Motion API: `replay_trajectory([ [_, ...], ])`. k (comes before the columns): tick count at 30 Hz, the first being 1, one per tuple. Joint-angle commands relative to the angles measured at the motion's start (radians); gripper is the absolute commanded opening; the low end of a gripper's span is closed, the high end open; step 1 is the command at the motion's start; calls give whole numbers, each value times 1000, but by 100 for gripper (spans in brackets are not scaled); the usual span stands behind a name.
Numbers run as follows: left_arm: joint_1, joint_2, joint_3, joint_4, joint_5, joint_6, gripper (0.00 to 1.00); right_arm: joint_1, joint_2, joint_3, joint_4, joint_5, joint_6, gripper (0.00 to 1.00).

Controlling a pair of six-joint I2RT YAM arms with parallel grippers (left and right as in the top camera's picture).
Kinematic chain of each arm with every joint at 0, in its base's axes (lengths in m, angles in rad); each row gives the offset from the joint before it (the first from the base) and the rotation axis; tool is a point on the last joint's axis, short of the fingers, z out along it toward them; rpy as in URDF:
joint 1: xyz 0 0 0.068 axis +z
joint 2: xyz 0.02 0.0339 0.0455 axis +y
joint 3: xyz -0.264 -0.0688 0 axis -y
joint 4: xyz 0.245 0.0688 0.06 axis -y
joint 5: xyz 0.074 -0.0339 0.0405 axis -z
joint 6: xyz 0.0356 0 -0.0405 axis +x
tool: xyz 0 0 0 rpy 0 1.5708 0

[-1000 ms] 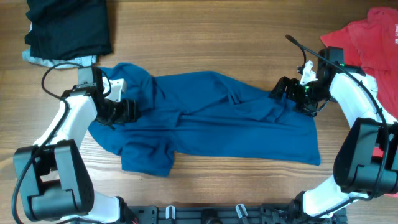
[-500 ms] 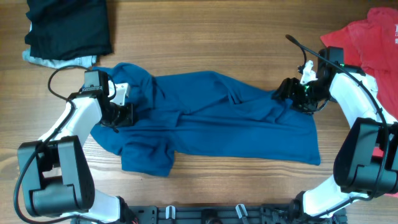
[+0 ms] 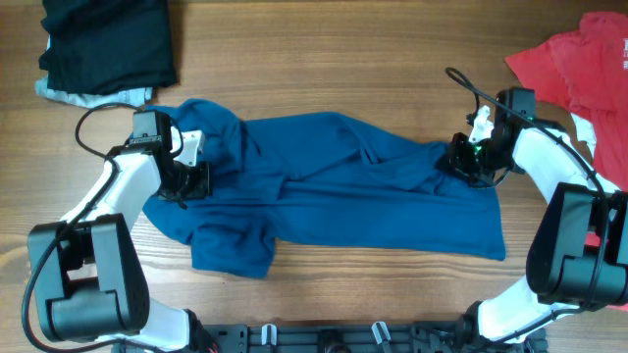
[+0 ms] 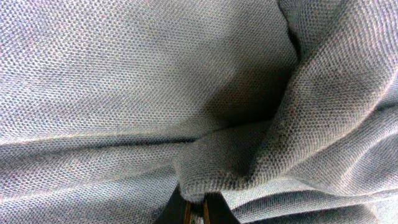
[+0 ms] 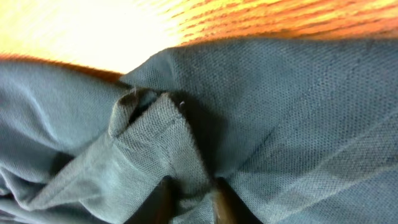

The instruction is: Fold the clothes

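The pinched fold of the crumpled blue shirt will first be drawn up and outward toward the black pieces by my left gripper, to release the shirt's far corner.
A deep-blue shirt (image 3: 343, 186) lies crumpled across the middle of the table. My left gripper (image 3: 201, 179) sits at the shirt's left end, and in the left wrist view its jaws (image 4: 198, 208) are shut on a ridge of the blue cloth (image 4: 217, 168). At the shirt's upper right corner my right gripper (image 3: 461, 157) presses into the fabric. The right wrist view has its fingers (image 5: 189, 199) closed around a bunched fold of the blue shirt (image 5: 155, 143). A red shirt (image 3: 584, 59) lies at the far right. Black and pale-blue pieces (image 3: 103, 44) are stacked at the top left.
Bare wooden table (image 3: 324, 59) shows behind the shirt and along the front edge. The right arm's cable (image 3: 471, 83) loops above the shirt's corner. A black rail (image 3: 334, 338) runs along the bottom edge.
Both grippers have closed onto the blue shirt. The left one moved slightly down at first; the right one moved a little left and down onto the shirt's corner.
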Motion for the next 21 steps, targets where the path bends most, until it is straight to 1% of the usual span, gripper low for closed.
replay_trajectory([
  [1,-5,13,-7,12,-2,-20,4,2,-7,-9,34,7,24,10],
  [2,-5,13,-6,21,-2,-31,4,2,-7,-6,45,7,24,8],
  [3,-5,11,-4,43,-2,-70,4,2,-7,6,47,7,24,4],
  [7,-5,-19,40,35,2,-148,4,2,-8,79,6,7,32,4],
  [8,-5,-39,64,13,2,-173,4,2,-8,119,-21,8,32,4],
  [10,-4,-96,120,-33,10,-180,4,1,-16,204,-82,8,32,4],
  [11,-4,-154,168,-69,10,-180,4,-4,-18,262,-124,8,32,4],
  [14,-4,-274,224,-85,9,-200,4,-24,-19,417,-218,8,32,4],
  [17,-2,-397,247,-21,6,-253,4,-46,-19,546,-261,8,40,4],
  [19,-3,-461,248,61,-19,-313,4,-73,-19,600,-258,44,136,4],
  [20,-3,-489,248,116,-29,-349,4,-92,-19,607,-222,52,182,4],
  [21,-3,-500,248,159,-29,-367,4,-104,-19,607,-184,43,183,4],
])
